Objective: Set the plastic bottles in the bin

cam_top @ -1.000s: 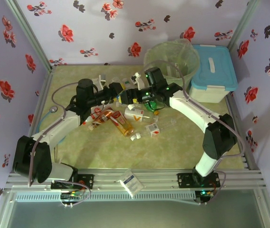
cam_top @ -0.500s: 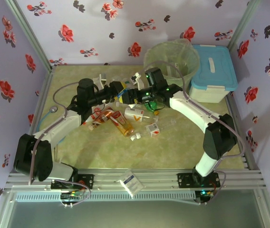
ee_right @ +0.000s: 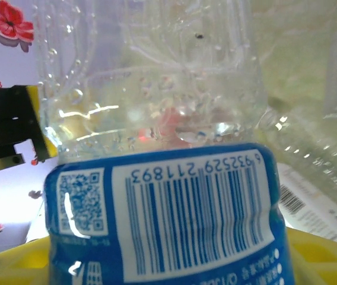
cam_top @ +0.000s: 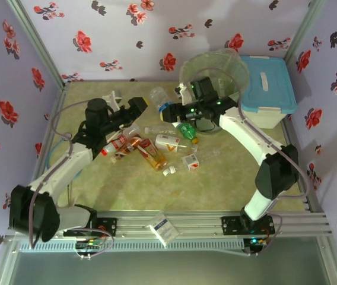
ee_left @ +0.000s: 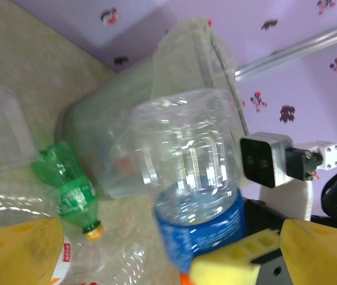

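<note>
The bottle still hangs outside the bin's rim. Next, I will swing my right gripper outward and up, then lower it over the bin's opening to release the bottle.
A clear plastic bottle with a blue label hangs above the table, and my right gripper is shut on its label end. My left gripper stands open just left of that bottle, apart from it, its yellow fingers wide on either side. The bin, translucent with a pale green bag, stands at the back behind the right gripper. A green bottle lies before the bin. Several more bottles lie in a loose pile mid-table.
A white cooler box with a blue lid stands right of the bin. A small white carton rests on the front rail. Floral walls close in the left, back and right of the table.
My left gripper opened, let go of the blue-labelled bottle and drew back to the left. My right gripper closed on that bottle and carried it up and towards the bin.
</note>
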